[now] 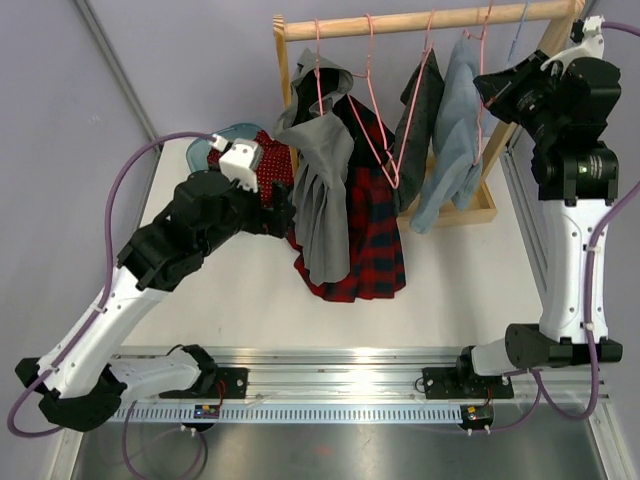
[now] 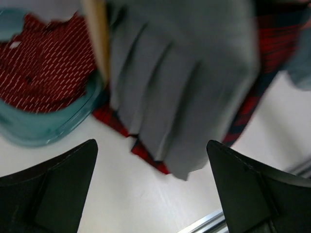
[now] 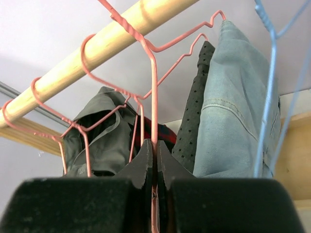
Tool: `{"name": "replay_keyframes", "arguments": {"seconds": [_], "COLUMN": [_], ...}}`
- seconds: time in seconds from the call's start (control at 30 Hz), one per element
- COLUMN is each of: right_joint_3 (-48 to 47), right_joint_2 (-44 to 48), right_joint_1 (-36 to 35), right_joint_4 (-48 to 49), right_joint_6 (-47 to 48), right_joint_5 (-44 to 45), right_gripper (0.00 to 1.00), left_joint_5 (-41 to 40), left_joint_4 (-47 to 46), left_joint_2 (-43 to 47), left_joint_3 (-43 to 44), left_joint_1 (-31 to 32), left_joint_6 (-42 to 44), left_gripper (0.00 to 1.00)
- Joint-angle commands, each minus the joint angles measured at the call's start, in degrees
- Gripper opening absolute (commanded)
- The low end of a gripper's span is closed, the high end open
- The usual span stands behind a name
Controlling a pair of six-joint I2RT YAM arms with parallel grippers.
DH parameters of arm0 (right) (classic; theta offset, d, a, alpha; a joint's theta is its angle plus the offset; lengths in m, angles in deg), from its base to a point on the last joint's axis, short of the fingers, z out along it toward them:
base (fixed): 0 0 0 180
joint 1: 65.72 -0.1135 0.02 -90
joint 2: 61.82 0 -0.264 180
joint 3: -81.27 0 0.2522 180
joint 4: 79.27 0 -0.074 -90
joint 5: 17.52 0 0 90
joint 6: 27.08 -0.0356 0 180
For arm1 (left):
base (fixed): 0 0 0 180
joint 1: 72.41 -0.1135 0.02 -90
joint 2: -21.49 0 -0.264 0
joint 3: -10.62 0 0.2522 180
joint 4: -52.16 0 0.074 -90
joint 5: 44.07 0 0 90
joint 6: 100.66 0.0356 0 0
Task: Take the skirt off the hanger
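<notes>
My left gripper moves past the grey garment, to the right in the top view, onto the denim's lower fold next, since my right gripper holds the denim's hanger.
The tartan skirt (image 1: pixel 372 235) hangs low on the rack, partly behind a grey garment (image 1: pixel 322 190). Its red hem shows in the left wrist view (image 2: pixel 146 154) and a patch in the right wrist view (image 3: pixel 165 135). It seems to hang from a pink hanger (image 1: pixel 378 120). My left gripper (image 1: pixel 288 215) is open and empty (image 2: pixel 153 189), low beside the grey garment and the skirt's hem. My right gripper (image 1: pixel 487 88) is high by the rod, shut (image 3: pixel 155 160) on the wire of another pink hanger (image 3: pixel 154 97), whose other arm runs to the denim garment (image 3: pixel 238 107).
The wooden rod (image 1: pixel 430 20) carries several pink hangers and a light blue hanger (image 3: pixel 267 73). A dark grey dotted garment (image 1: pixel 420 110) hangs beside the denim. A teal basin (image 2: pixel 46 131) holds the red white-dotted garment (image 2: pixel 46 73). A wooden rack post (image 2: pixel 97 39) stands close.
</notes>
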Motion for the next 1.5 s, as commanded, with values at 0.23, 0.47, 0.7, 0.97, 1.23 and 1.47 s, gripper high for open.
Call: {"name": "replay_keyframes", "arguments": {"seconds": [0.23,0.47,0.7,0.97,1.23,1.47], "right_joint_3": [14.08,14.35,14.96,15.14,14.70,14.17], "right_joint_2": [19.07,25.14,29.36,30.51,30.77,30.95], "right_joint_1": [0.14,0.05,0.05,0.05,0.05,0.05], "right_joint_4": [4.37,-0.11,-3.10,-3.46,-3.37,-3.28], "right_joint_6": [-2.23,-2.59,-2.50,-3.55,-4.52,-5.31], "right_joint_5": [-1.56,-3.40,-3.49,-3.85,-4.72,-5.16], "right_gripper": [0.00,0.00,0.00,0.00,0.00,0.00], "left_joint_5": [0.62,-4.05,-0.01,2.71,9.38,14.59], "left_joint_4": [-15.43,-21.33,-23.97,-27.05,-33.28,-38.48], "left_joint_2": [-16.18,-28.40,-33.33,-33.77,-33.42,-35.09], "left_joint_3": [16.76,21.77,24.50,23.18,18.79,17.55], "left_joint_1": [29.08,38.06,39.47,39.56,39.64,39.47], "left_joint_6": [8.19,8.28,7.49,5.56,5.12,4.24], "left_gripper": [0.99,0.99,0.99,0.99,0.74,0.15]}}
